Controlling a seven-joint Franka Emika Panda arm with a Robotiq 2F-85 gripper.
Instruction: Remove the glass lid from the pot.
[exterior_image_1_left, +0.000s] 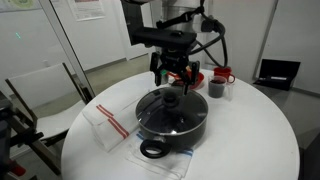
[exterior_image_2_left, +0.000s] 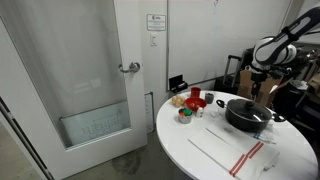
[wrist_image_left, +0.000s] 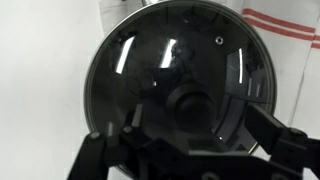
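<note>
The open gripper comes down over the lid's black knob (wrist_image_left: 192, 105) next and its fingers close on the knob's sides, because the knob is below, in the gap between them.
The black pot (exterior_image_1_left: 176, 127) stands on the round white table, and the glass lid (exterior_image_1_left: 160, 106) with its black centre knob sits on it. Both show in an exterior view, pot (exterior_image_2_left: 248, 119) and lid (exterior_image_2_left: 245, 106). My gripper (exterior_image_1_left: 172, 74) hangs just above the knob with its fingers spread, also seen in an exterior view (exterior_image_2_left: 262, 90). In the wrist view the lid (wrist_image_left: 150, 60) fills the middle of the picture, with table and cloth beside it. The open gripper (wrist_image_left: 185, 135) has one finger on each side of the knob and holds nothing.
A white cloth with red stripes (exterior_image_1_left: 108, 122) lies beside the pot. A dark cup (exterior_image_1_left: 215, 90) and a red cup (exterior_image_1_left: 223, 74) stand behind it. A red bowl (exterior_image_2_left: 196, 97) and small items sit near the table's edge (exterior_image_2_left: 200, 150). A glass door (exterior_image_2_left: 70, 80) stands nearby.
</note>
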